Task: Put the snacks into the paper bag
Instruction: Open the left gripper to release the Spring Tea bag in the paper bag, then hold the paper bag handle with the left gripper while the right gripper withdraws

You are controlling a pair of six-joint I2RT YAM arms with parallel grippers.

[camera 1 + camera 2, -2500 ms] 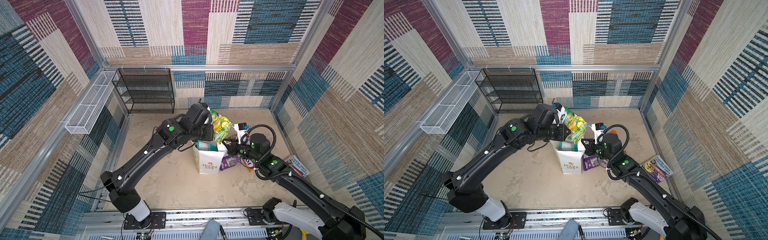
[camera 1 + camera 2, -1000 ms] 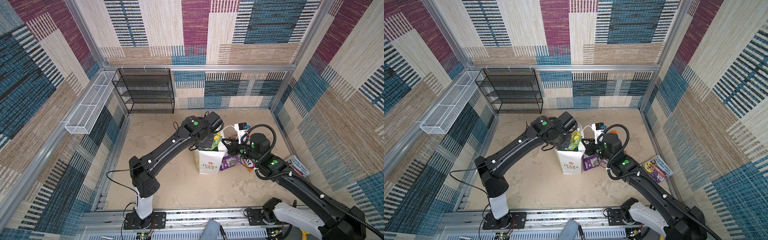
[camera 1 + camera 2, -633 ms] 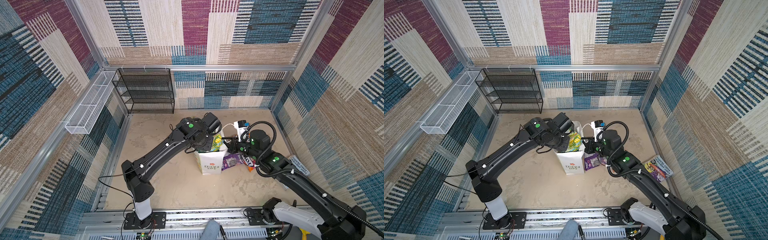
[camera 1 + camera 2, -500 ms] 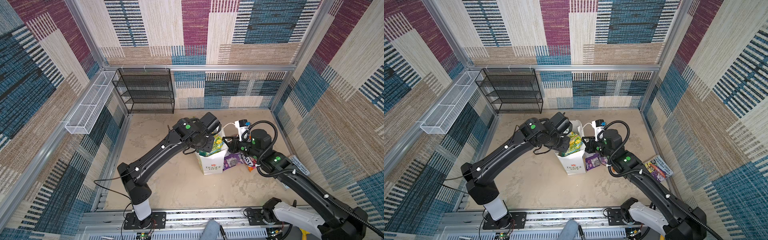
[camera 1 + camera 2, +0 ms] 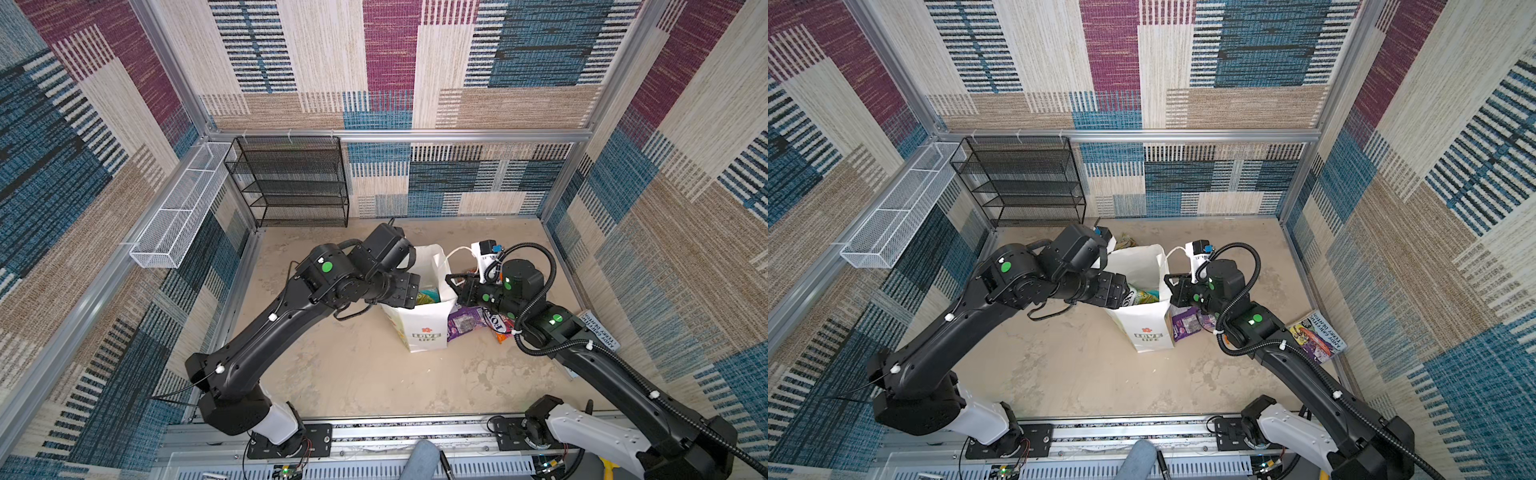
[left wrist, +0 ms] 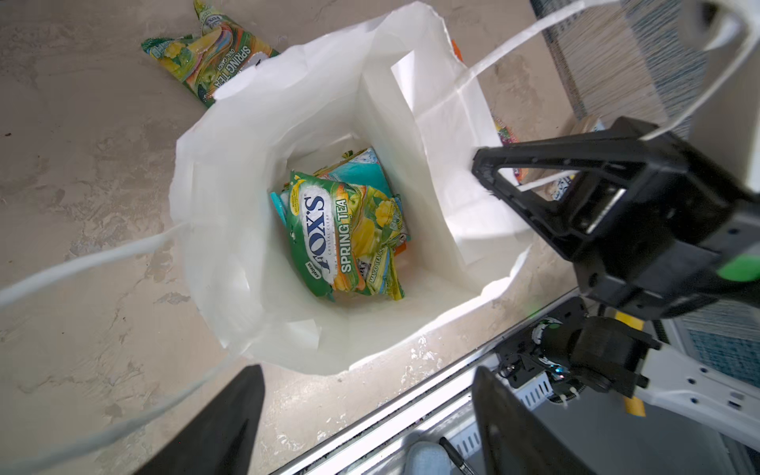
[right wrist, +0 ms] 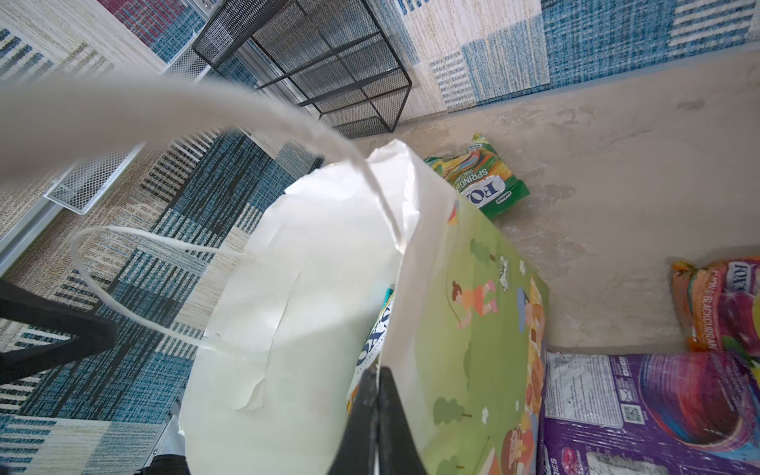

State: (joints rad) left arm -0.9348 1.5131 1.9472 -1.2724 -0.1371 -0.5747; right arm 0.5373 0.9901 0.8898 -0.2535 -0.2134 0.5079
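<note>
My right gripper will next slide the bag (image 5: 424, 328) toward the white wire basket and release the bag's side, since bare floor lies across the bag from it.
The white paper bag (image 5: 424, 328) (image 5: 1148, 328) stands open mid-floor. Inside it lie a green-yellow FOX'S snack packet (image 6: 337, 238) and a teal one (image 6: 362, 168). My left gripper (image 6: 366, 415) (image 5: 409, 291) hovers open over the bag's mouth, nothing between its fingers. My right gripper (image 7: 376, 395) (image 5: 1167, 280) is shut on the bag's right wall at the rim. Outside the bag are a green packet (image 7: 481, 177) behind it, a purple packet (image 5: 465, 324) (image 7: 641, 411) against its right side, and an orange-pink packet (image 7: 719, 304) further right.
A printed book (image 5: 1316, 332) lies by the right wall. A black wire shelf (image 5: 291, 183) stands at the back left and a white wire basket (image 5: 178, 216) hangs on the left wall. The bag's cord handle (image 6: 534, 37) loops above the right gripper.
My left gripper lowered the green-yellow packet into the bag, then opened and let it drop inside. The right gripper kept its hold on the bag's rim.
</note>
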